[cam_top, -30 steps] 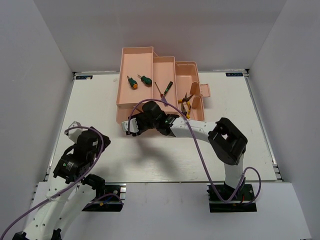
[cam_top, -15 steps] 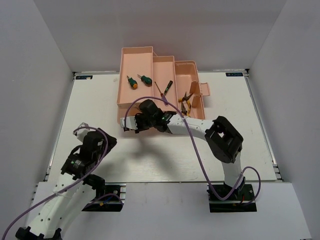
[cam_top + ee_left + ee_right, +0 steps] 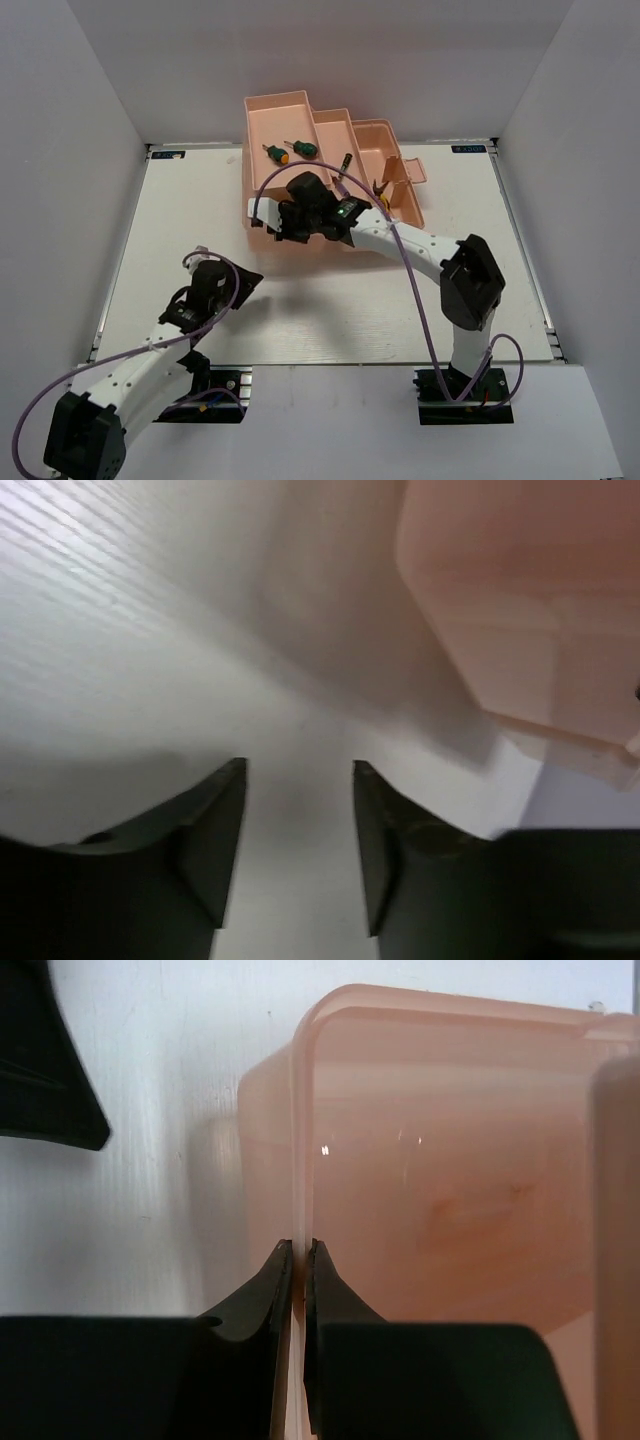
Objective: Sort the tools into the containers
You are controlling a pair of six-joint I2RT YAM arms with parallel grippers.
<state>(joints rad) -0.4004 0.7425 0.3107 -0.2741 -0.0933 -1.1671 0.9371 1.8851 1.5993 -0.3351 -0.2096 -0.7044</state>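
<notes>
My right gripper holds a side and will next lift up and to the right in the top view toward the middle tray (image 3: pixel 336 136). It will then release the side, with the trays still overlapping.
The salmon-pink toolbox (image 3: pixel 272 118) stands at the back of the table with its trays spread. Two stubby screwdrivers (image 3: pixel 276 153) (image 3: pixel 303 149) lie in the left tray. A slim screwdriver (image 3: pixel 344 162) lies in the middle tray, and yellow-handled pliers (image 3: pixel 383 189) lie in the right part. My right gripper (image 3: pixel 276 226) (image 3: pixel 298 1246) is shut on the thin wall (image 3: pixel 300 1110) of the deep box beneath the left tray. My left gripper (image 3: pixel 246 280) (image 3: pixel 298 770) hovers open over bare table, just short of the toolbox corner (image 3: pixel 520 600), with nothing between its fingers.
White walls close in the table on the left, back and right. The right arm's purple cable (image 3: pixel 400 270) arcs over the table in front of the toolbox. A black part (image 3: pixel 45 1080) shows at the upper left of the right wrist view.
My right gripper has shut on the deep box's wall, and the toolbox has turned and shifted slightly. My left arm has reached forward and right toward the toolbox, its jaws narrowing.
</notes>
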